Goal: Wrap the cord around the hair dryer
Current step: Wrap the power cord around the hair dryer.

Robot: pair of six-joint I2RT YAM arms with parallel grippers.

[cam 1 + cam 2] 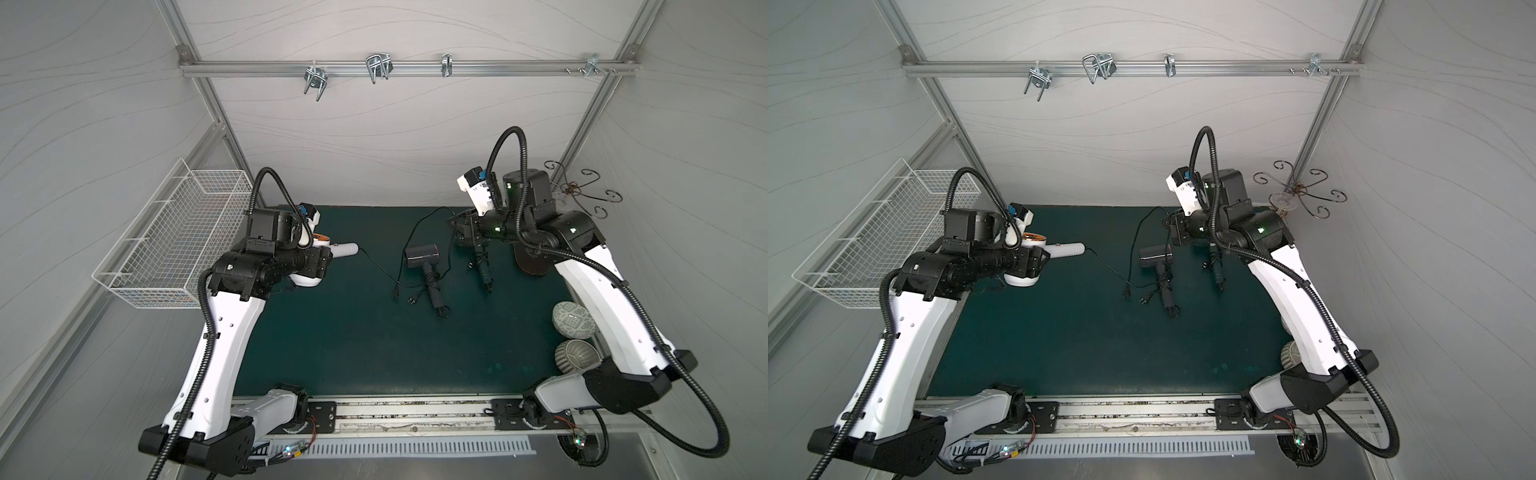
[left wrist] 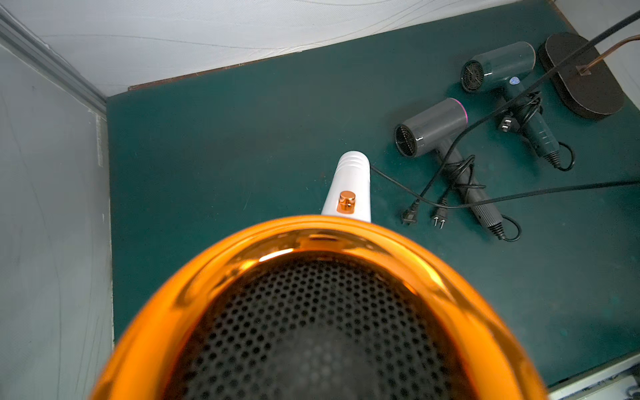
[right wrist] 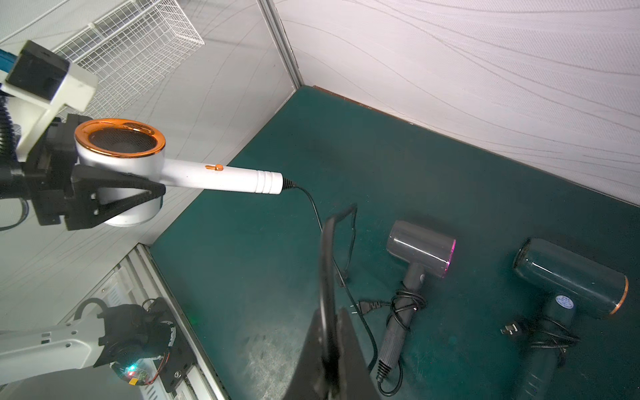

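Note:
My right gripper lowers back over the grey dryer's handle [image 1: 433,286] [image 3: 398,326] next and releases the black cord, since the handle lies below and back.
The white hair dryer [image 1: 345,249] [image 1: 1068,249] [image 3: 214,178] has an orange-rimmed head [image 2: 311,235] and is held off the green mat with its handle pointing toward the middle. My left gripper [image 1: 321,262] [image 3: 152,194] is shut on the head from both sides. Its black cord [image 1: 376,266] [image 2: 398,180] drops from the handle end to the mat, where a plug [image 1: 395,295] lies. A stretch of that cord rises to my right gripper [image 1: 455,219] [image 3: 329,322], which is shut on it above the back of the mat.
A grey dryer [image 1: 422,255] and a dark teal dryer [image 3: 571,280] lie on the mat, each with its cord wound on its handle. A white wire basket [image 1: 174,241] hangs at the left. At the right are a black oval base [image 1: 532,262] and two round ornaments [image 1: 575,320].

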